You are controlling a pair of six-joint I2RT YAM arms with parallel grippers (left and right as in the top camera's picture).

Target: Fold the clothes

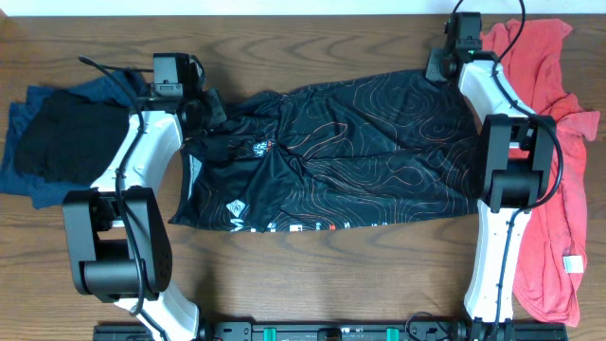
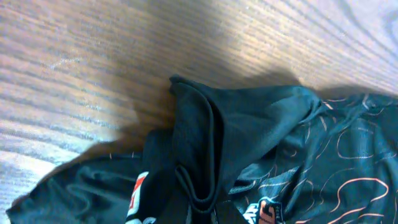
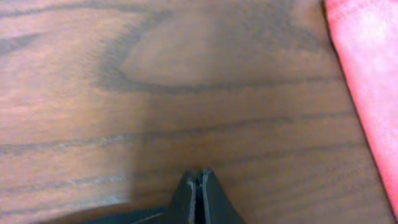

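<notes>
The jersey still lies spread out, so my right gripper should lift the held far corner and pull it back over the jersey's end (image 1: 460,148) toward the coral-red garment.
The black jersey (image 1: 360,142) with thin orange contour lines lies spread across the middle of the table. My left gripper (image 1: 204,106) is at its upper left corner, shut on a bunched fold of the jersey (image 2: 205,155) that rises toward the camera; the fingers themselves are hidden by cloth. My right gripper (image 1: 440,64) is at the jersey's upper right corner. Its fingers (image 3: 199,183) are pressed together low over the wood, with black jersey fabric (image 3: 134,216) running in from the lower left. The coral-red garment (image 1: 559,170) lies crumpled at the right.
A folded blue piece (image 1: 19,161) with a plain black piece (image 1: 57,142) on it sits at the left edge. The coral-red garment's edge (image 3: 367,62) lies just right of my right gripper. Bare wooden table (image 1: 312,284) shows in front of the jersey.
</notes>
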